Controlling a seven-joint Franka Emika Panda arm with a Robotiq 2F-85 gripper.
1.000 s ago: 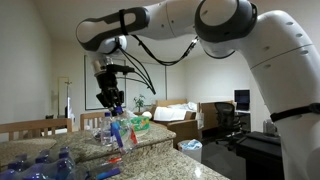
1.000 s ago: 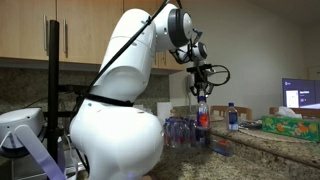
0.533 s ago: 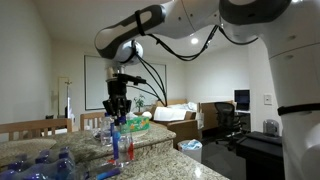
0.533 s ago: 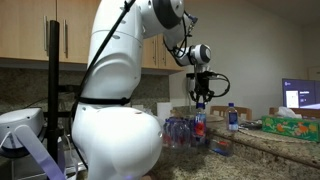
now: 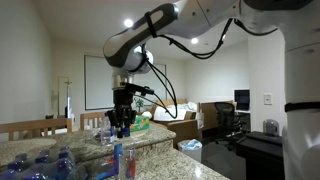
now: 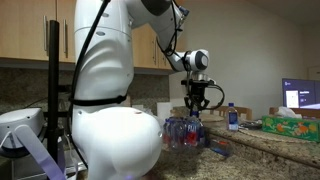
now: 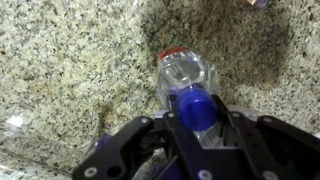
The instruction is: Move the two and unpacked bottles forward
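Open granite (image 6: 204, 158) (image 7: 168, 47) lies below, beside the wrapped pack, so my gripper will lower the upright bottle there and release its blue cap.
My gripper (image 5: 122, 128) is shut on the blue cap of a clear water bottle (image 5: 125, 160) with a red label and holds it upright at the granite countertop (image 5: 160, 158). The gripper (image 6: 193, 108) and bottle (image 6: 194, 130) also show against the plain wall. In the wrist view the bottle (image 7: 187, 78) stands straight below, with its blue cap between the fingers of the gripper (image 7: 197, 112). A second loose bottle (image 6: 232, 117) with a blue cap stands further along the counter. I cannot tell whether the held bottle's base touches the counter.
A wrapped pack of water bottles (image 6: 178, 132) sits just beside the held bottle, and it shows at the counter's near corner (image 5: 40, 165). A green tissue box (image 6: 285, 123) lies at the counter's far end. The counter edge (image 5: 200, 165) drops off nearby.
My gripper has moved down and along the counter with the bottle, away from the tissue box side, and the bottle now sits lower at the countertop.
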